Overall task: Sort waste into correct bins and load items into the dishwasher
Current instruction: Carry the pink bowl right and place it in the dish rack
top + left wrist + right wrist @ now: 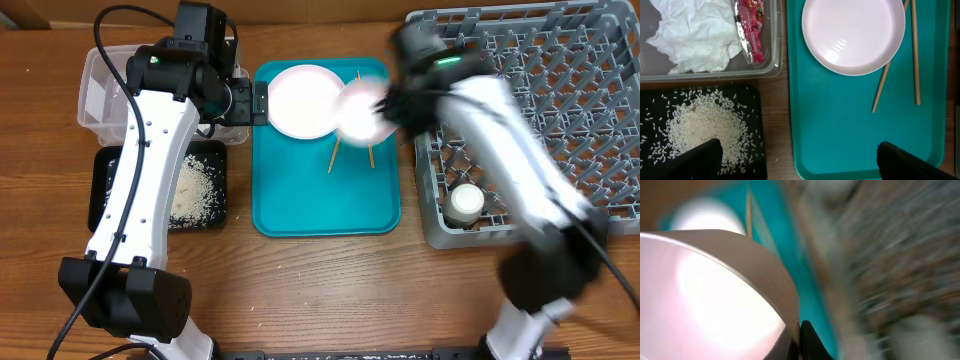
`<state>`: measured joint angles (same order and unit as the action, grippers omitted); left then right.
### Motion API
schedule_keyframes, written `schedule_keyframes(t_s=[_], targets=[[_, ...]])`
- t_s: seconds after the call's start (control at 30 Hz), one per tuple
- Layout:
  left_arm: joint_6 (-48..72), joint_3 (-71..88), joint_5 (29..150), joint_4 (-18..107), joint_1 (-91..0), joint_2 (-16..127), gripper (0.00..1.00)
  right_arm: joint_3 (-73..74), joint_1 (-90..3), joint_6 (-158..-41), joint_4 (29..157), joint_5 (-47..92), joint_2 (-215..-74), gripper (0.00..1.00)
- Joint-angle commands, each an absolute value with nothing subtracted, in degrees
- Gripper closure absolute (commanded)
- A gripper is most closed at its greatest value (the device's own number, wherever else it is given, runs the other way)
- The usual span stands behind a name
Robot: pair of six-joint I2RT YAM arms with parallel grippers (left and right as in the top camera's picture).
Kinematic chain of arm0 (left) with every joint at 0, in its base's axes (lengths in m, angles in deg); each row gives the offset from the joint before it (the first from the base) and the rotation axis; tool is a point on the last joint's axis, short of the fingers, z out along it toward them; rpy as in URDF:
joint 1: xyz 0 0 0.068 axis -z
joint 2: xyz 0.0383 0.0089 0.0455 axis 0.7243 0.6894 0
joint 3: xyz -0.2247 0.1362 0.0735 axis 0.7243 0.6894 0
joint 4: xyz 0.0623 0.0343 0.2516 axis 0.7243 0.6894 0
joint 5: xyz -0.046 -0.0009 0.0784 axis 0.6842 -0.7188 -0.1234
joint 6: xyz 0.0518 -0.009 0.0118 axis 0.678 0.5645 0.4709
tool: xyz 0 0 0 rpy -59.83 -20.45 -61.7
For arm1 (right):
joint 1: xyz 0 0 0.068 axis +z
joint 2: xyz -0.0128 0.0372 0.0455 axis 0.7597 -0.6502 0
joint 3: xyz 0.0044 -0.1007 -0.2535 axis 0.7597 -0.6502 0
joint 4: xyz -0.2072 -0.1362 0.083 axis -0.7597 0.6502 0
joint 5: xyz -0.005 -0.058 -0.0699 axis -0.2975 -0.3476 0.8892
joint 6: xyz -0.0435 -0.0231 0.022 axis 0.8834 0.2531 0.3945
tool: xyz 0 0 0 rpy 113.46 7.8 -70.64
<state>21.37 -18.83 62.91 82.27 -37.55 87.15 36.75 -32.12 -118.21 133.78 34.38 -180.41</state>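
I will swing my right gripper over the rack's tray-side wires, turn and lower the bowl, and let it go, because those wires are free to the right of my right gripper in the overhead view.
My right gripper (388,104) is shut on the rim of the small white bowl (362,110) and holds it above the right edge of the teal tray, beside the grey dish rack (600,120); arm and right wrist view are motion-blurred. There the bowl (705,300) fills the left, pinched by the fingers (800,341). The white plate (303,100) and two chopsticks (334,155) lie on the teal tray. A small white cup (465,203) stands in the rack. My left gripper (800,165) is open and empty. The napkin (695,35) and wrapper (750,30) lie in the clear tub (774,60). Rice (705,127) lies in the black tray (752,100). The metal bowl is out of view.
The teal tray (330,205) lies in the middle between the bins and the rack. The clear tub (95,95) is at the back left, with the black tray (100,190) in front of it. A stray rice grain lies on the wooden table between the black and teal trays.
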Motion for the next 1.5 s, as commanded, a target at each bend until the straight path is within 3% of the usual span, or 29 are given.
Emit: schedule_keyframes(t_s=[0.0, 0.2, 0.4, 0.8, 1.47], targets=[[21.0, -18.6, 62.6, 82.1, -37.7, 87.7, 0.00, 39.3, -34.1, -118.5, 134.7, 62.0, -168.6, 0.96], [21.0, -18.6, 62.6, 82.1, -37.7, 87.7, 0.00, 37.5, -33.2, -118.4, 134.1, 88.2, -167.7, 0.96], [21.0, -18.6, 62.6, 82.1, -37.7, 87.7, 0.00, 29.7, -33.0, -122.9, 132.7, 99.3, -176.3, 0.96], [21.0, -18.6, 62.6, 82.1, -37.7, 87.7, 0.00, 23.7, -29.9, -123.0, 128.6, 103.1, -186.9, 0.96], [21.0, -18.6, 62.6, 82.1, -37.7, 87.7, 0.00, 11.5, -27.4, -123.2, 121.8, 107.7, -189.2, 0.96]])
